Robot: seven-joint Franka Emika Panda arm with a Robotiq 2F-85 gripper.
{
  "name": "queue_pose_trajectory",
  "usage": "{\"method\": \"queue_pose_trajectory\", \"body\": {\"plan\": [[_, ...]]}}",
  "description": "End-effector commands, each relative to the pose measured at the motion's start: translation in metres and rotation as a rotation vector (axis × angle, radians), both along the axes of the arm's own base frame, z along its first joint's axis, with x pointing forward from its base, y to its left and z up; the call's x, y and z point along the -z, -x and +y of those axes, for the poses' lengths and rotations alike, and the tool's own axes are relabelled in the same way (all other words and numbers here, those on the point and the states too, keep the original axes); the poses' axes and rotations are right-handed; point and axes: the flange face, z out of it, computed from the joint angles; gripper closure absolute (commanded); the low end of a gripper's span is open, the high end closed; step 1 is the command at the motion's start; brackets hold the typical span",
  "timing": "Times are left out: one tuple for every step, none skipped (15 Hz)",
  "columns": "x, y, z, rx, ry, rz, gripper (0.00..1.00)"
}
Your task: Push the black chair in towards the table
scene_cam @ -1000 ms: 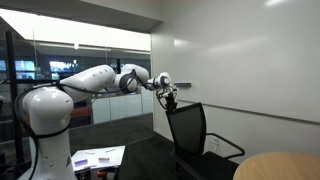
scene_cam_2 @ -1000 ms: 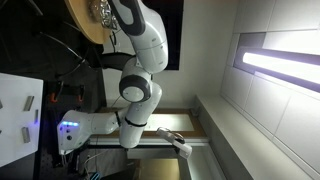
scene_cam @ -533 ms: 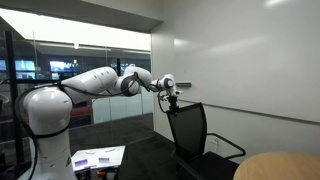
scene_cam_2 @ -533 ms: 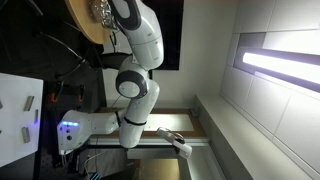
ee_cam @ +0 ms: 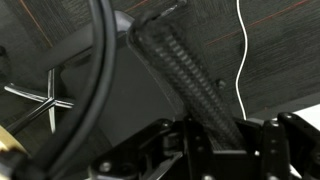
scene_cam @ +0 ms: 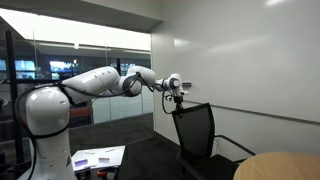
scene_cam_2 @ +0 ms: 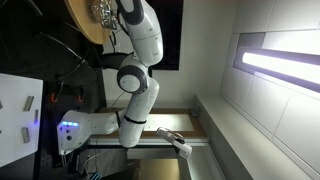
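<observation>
My gripper should next push the backrest it holds toward the round tan table's edge, beyond the chair (scene_cam: 196,132) from my gripper, as a gap remains, and then release.
The black chair (scene_cam: 196,132) stands beside the white wall, its tall mesh backrest facing the round tan table (scene_cam: 276,167) at the lower right. My gripper (scene_cam: 178,97) is at the top corner of the backrest, on the side away from the table. In the wrist view the backrest's mesh edge (ee_cam: 185,75) runs between my fingers (ee_cam: 215,140) and fills the gap, so the gripper looks shut on it. The table's star base (ee_cam: 45,100) shows at the left on dark carpet. The table also shows in an exterior view (scene_cam_2: 82,22).
The robot's white base (scene_cam: 62,168) stands on a platform with small objects (scene_cam: 98,158). A glass partition (scene_cam: 90,60) is behind the arm. A white wall (scene_cam: 240,60) runs close behind the chair. Dark carpet lies between chair and platform.
My arm has reached further out and the chair's backrest has moved with the gripper toward the table over the last second.
</observation>
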Motion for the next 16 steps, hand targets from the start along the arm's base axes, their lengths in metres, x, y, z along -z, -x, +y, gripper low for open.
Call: {"method": "queue_pose_trajectory", "body": {"plan": [[-0.003, -0.028, -0.031, 0.161, -0.020, -0.046, 0.98], [-0.003, -0.031, -0.033, 0.180, -0.024, -0.053, 0.98], [-0.004, -0.033, -0.036, 0.194, -0.028, -0.061, 0.98], [-0.005, -0.035, -0.038, 0.206, -0.033, -0.066, 0.98], [-0.008, -0.038, -0.041, 0.217, -0.038, -0.069, 0.98], [-0.012, -0.039, -0.043, 0.225, -0.042, -0.072, 0.98], [-0.016, -0.043, -0.048, 0.228, -0.047, -0.078, 0.98], [-0.021, -0.046, -0.052, 0.231, -0.051, -0.082, 0.98], [-0.024, -0.050, -0.057, 0.233, -0.057, -0.085, 0.98], [-0.028, -0.054, -0.063, 0.237, -0.062, -0.085, 0.98], [-0.033, -0.058, -0.070, 0.242, -0.070, -0.088, 0.98], [-0.035, -0.061, -0.073, 0.248, -0.079, -0.088, 0.98], [-0.035, -0.063, -0.077, 0.254, -0.086, -0.088, 0.98], [-0.035, -0.066, -0.081, 0.260, -0.089, -0.090, 0.98], [-0.036, -0.069, -0.087, 0.267, -0.092, -0.090, 0.98], [-0.036, -0.073, -0.094, 0.271, -0.095, -0.093, 0.98]]}}
